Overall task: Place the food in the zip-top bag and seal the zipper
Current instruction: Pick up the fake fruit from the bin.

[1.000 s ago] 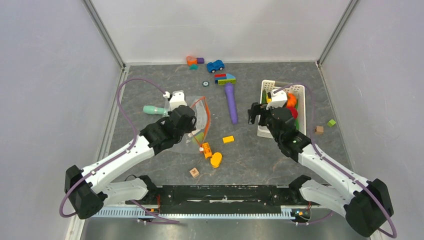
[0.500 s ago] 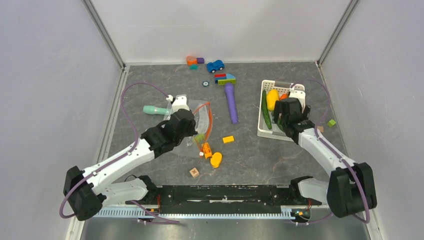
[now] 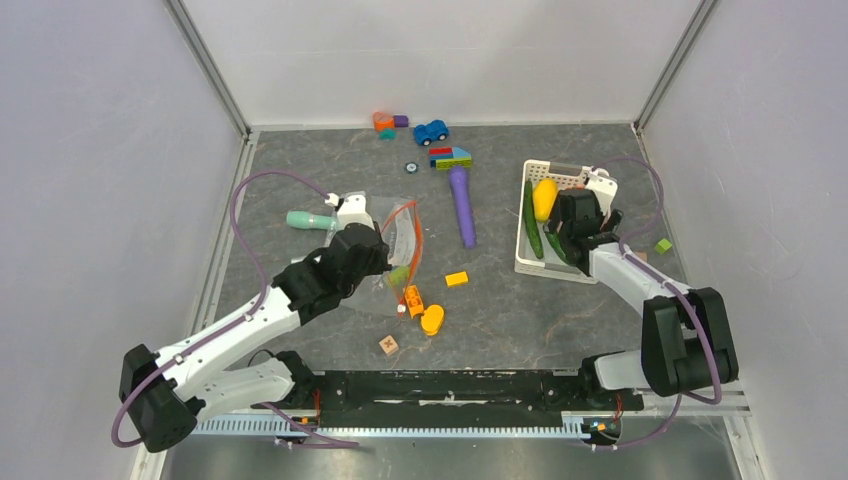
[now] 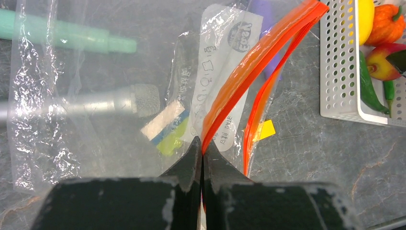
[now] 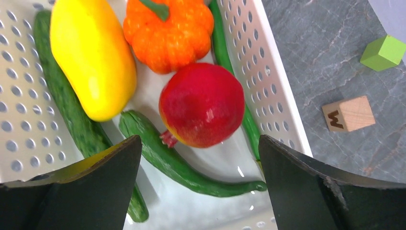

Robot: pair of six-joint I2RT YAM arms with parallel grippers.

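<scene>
Next, the right gripper moves down and outward until its fingers straddle the fruit, as the red fruit (image 5: pixel 201 103) is still below and beyond its fingers.
The clear zip-top bag (image 3: pixel 396 228) lies left of centre with its mouth gaping. In the left wrist view its white label (image 4: pixel 221 62) and orange-red zipper (image 4: pixel 261 60) show. My left gripper (image 4: pixel 202 143) is shut on the near end of the zipper strip, and it also shows in the top view (image 3: pixel 390 266). The food lies in the white basket (image 5: pixel 270 72): yellow squash (image 5: pixel 91 57), orange pumpkin (image 5: pixel 167 31), red fruit (image 5: pixel 201 103), green bean (image 5: pixel 179 165), cucumber (image 5: pixel 67 108). My right gripper (image 5: pixel 198 143) hangs open just above the red fruit and bean, empty.
A purple toy torch (image 3: pixel 462 205) lies between bag and basket (image 3: pixel 522 262). A teal tool (image 3: pixel 305 220) lies left of the bag. Orange and yellow blocks (image 3: pixel 422 308) and a wooden cube (image 3: pixel 388 345) lie near it. A green cube (image 5: pixel 385 51) and a lettered cube (image 5: pixel 348 113) sit right of the basket.
My right arm has swung right, from left of the basket to over the food in it, jaws open. My left gripper has shifted slightly, still holding the bag's strip.
</scene>
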